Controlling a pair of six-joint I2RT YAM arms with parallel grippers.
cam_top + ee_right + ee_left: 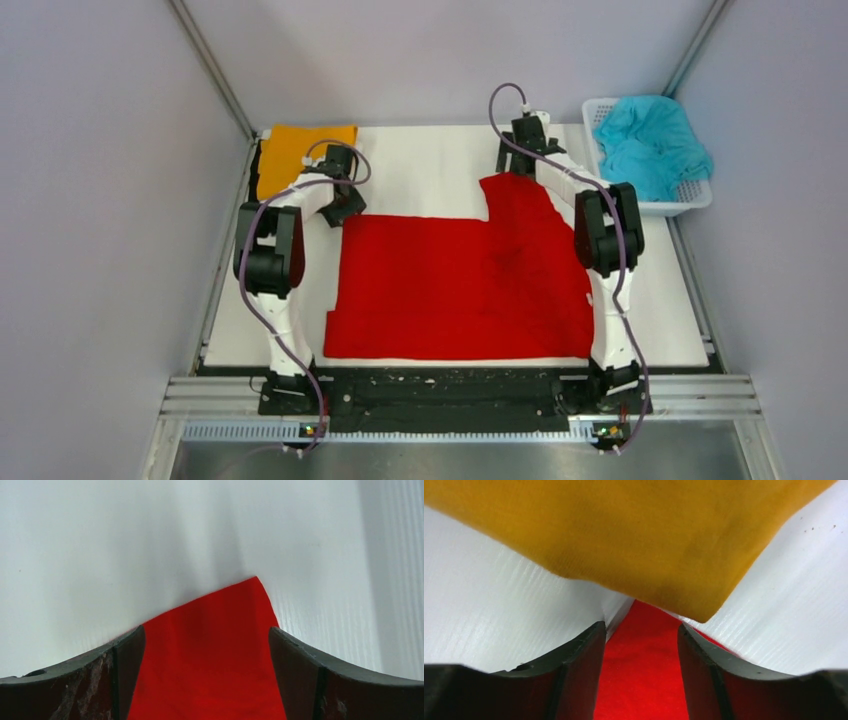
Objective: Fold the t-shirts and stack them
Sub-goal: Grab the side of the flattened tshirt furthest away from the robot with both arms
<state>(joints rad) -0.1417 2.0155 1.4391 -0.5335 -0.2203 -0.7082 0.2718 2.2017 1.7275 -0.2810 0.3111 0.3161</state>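
Observation:
My right gripper lowers onto the shirt's far corner by the basket (215,622) next and closes, as that corner lies just below, between its parted fingers.
A bright red t-shirt (450,280) lies spread flat on the white table (430,160), with one part reaching further back at the right. My left gripper (345,208) is low over the shirt's far left corner. In the left wrist view the gripper (639,630) has its jaws apart with red cloth (639,680) lying between them. My right gripper (520,150) is at the far right corner. In the right wrist view the gripper (207,632) has its jaws apart around the red corner (210,655). A folded orange t-shirt (300,150) lies at the far left, just beyond the left gripper (624,530).
A white perforated basket (690,200) at the far right holds a crumpled teal t-shirt (650,140). Grey walls close in the table on the left, back and right. A metal rail runs along the near edge by the arm bases.

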